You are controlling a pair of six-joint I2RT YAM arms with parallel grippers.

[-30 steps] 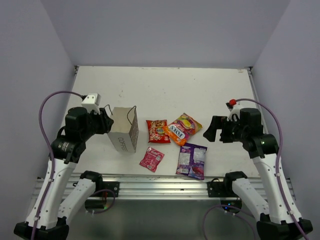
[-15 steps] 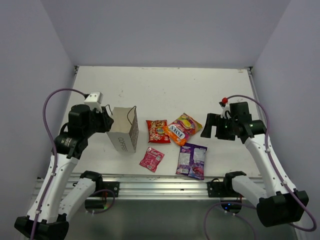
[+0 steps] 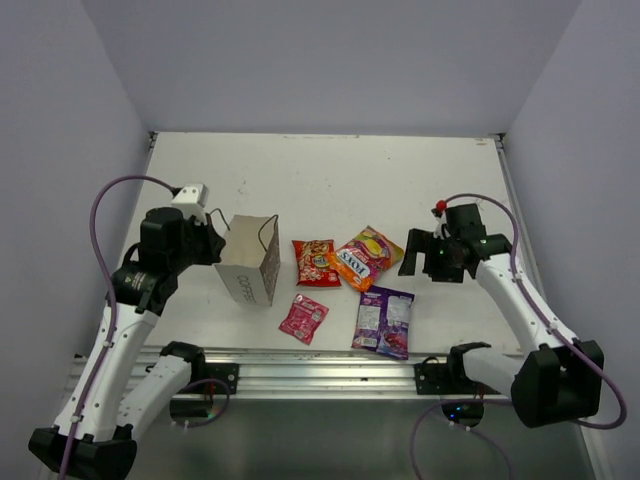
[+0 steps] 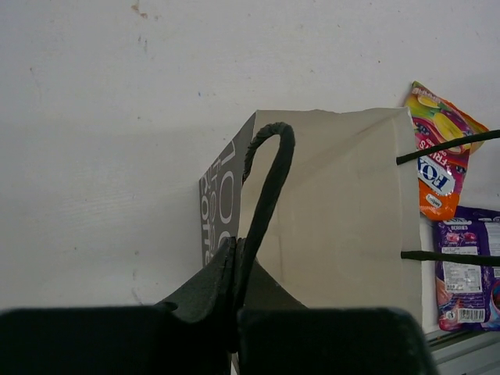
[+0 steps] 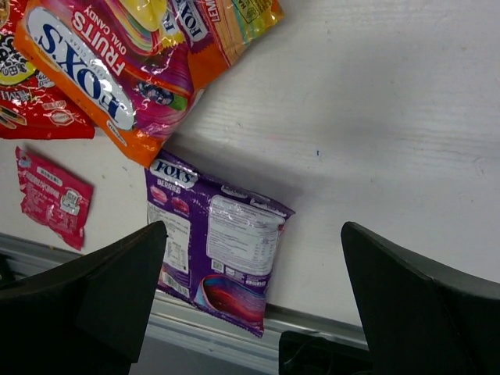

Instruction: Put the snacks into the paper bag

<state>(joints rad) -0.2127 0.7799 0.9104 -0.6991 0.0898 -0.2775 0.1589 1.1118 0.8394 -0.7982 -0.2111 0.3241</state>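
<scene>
The robot's right gripper needs to go down next, toward the left in the top view, onto the orange-yellow bag's nearest edge [image 3: 394, 250] [image 5: 264, 16], because that edge is below it on that side.
The paper bag [image 3: 248, 264] stands upright at the table's left, its mouth facing up. My left gripper [image 3: 214, 243] is shut on the bag's handle, and in the left wrist view the gripper [image 4: 233, 248] pinches the dark cord handle [image 4: 269, 176]. Right of the bag lie the snacks: a red chip bag [image 3: 316, 262], an orange-yellow bag [image 3: 365, 256], a pink-red sachet [image 3: 303, 318] and a purple packet [image 3: 385, 321]. My right gripper [image 3: 412, 254] hovers open just right of the orange-yellow bag and, in its wrist view [image 5: 251, 234], over the purple packet [image 5: 219, 250]; it holds nothing.
A metal rail [image 3: 320, 366] runs along the table's front edge, close to the purple packet and the sachet. Grey walls close in both sides and the back. The white table [image 3: 320, 180] stretches bare behind the bag and the snacks.
My left gripper has closed on the bag's handle. My right arm has moved down, bringing its open gripper closer to the orange-yellow and purple packets.
</scene>
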